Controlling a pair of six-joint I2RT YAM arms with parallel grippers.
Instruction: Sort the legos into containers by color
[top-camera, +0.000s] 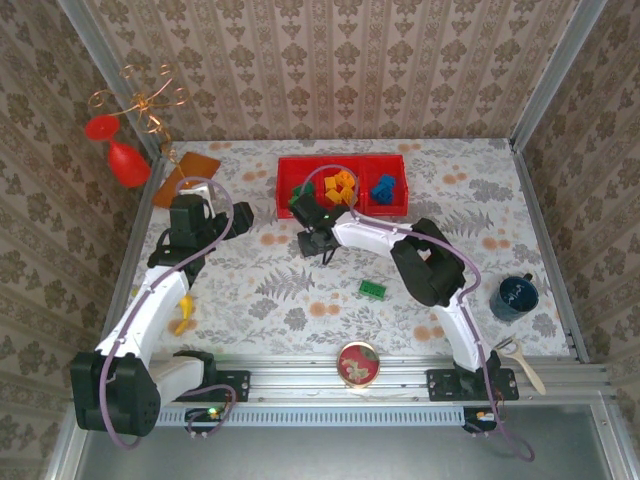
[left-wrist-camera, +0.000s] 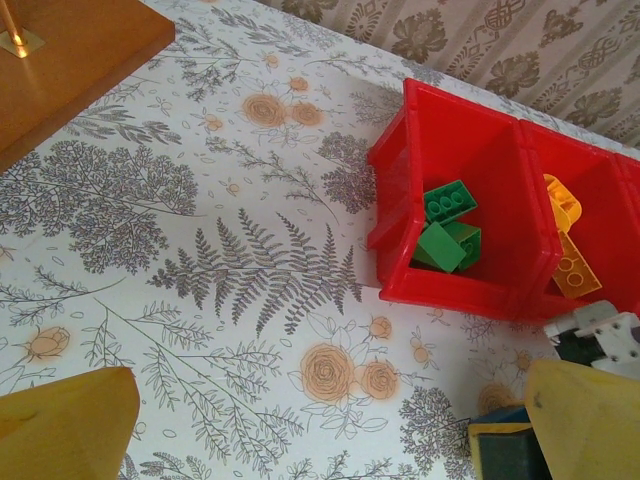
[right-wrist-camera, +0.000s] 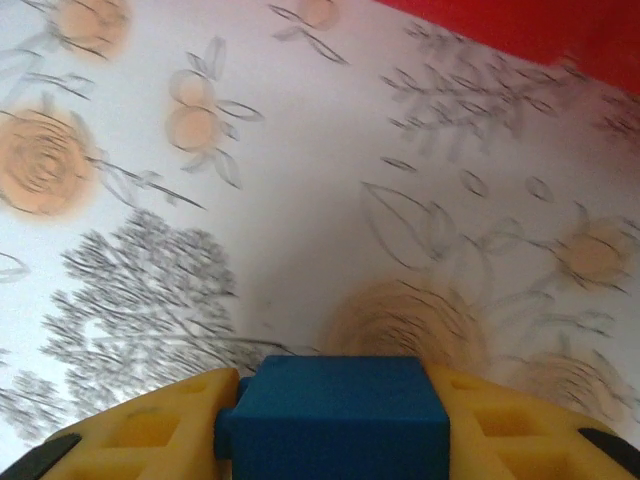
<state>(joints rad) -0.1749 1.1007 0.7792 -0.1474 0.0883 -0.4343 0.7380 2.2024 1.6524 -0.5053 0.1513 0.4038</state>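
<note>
The bin of blue legos lies outward of the right gripper, beyond the middle bin, so the gripper will lift outward over that bin to let go of its lego.
The containers are three joined red bins (top-camera: 340, 161) at the back of the table. Green legos (left-wrist-camera: 448, 225) lie in the left bin (left-wrist-camera: 395, 190), orange-yellow legos (top-camera: 340, 186) in the middle one, blue legos (top-camera: 383, 187) in the right one. One green lego (top-camera: 372, 289) lies loose on the table in front. My right gripper (top-camera: 318, 240) is low over the table just in front of the bins, shut on a blue lego (right-wrist-camera: 335, 415) between its yellow fingers (right-wrist-camera: 150, 430). Left of the bins, my left gripper (left-wrist-camera: 330, 390) hangs open over bare cloth.
An orange-brown board (top-camera: 186, 165) with a red glass (top-camera: 125, 160) stands at the back left. A small yellow banana (top-camera: 183, 312) lies by the left arm. A dark mug (top-camera: 516, 296) stands at the right. A round tin (top-camera: 358, 362) sits at the near edge.
</note>
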